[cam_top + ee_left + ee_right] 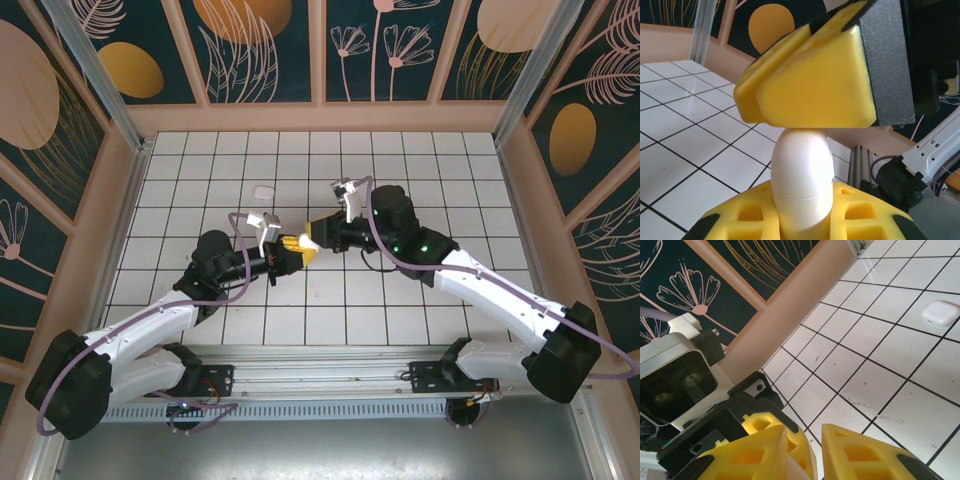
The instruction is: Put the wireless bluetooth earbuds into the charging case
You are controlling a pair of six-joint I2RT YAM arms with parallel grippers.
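Observation:
The lid of the white case is shut. My left gripper should turn downward next, lower the case onto the bare tiles below the gripper and release it.
My left gripper (288, 250) is shut on a white rounded charging case (802, 170), which stands upright between its yellow fingers (740, 215) with its lid closed. My right gripper (312, 238) meets it tip to tip over the middle of the tiled floor. One of its yellow fingers (810, 90) rests on the top of the case. In the right wrist view a narrow gap stays between the right fingers (865, 452), and a white sliver of the case (794, 471) shows beside the left one. The earbuds are out of view.
A second white case (264, 190) lies closed on the tiles behind the grippers, also at the upper right of the right wrist view (940, 313). Dark teal walls (330, 117) with peach frames ring the white tiled floor. The left arm's camera housing (675, 380) sits close by the right fingers.

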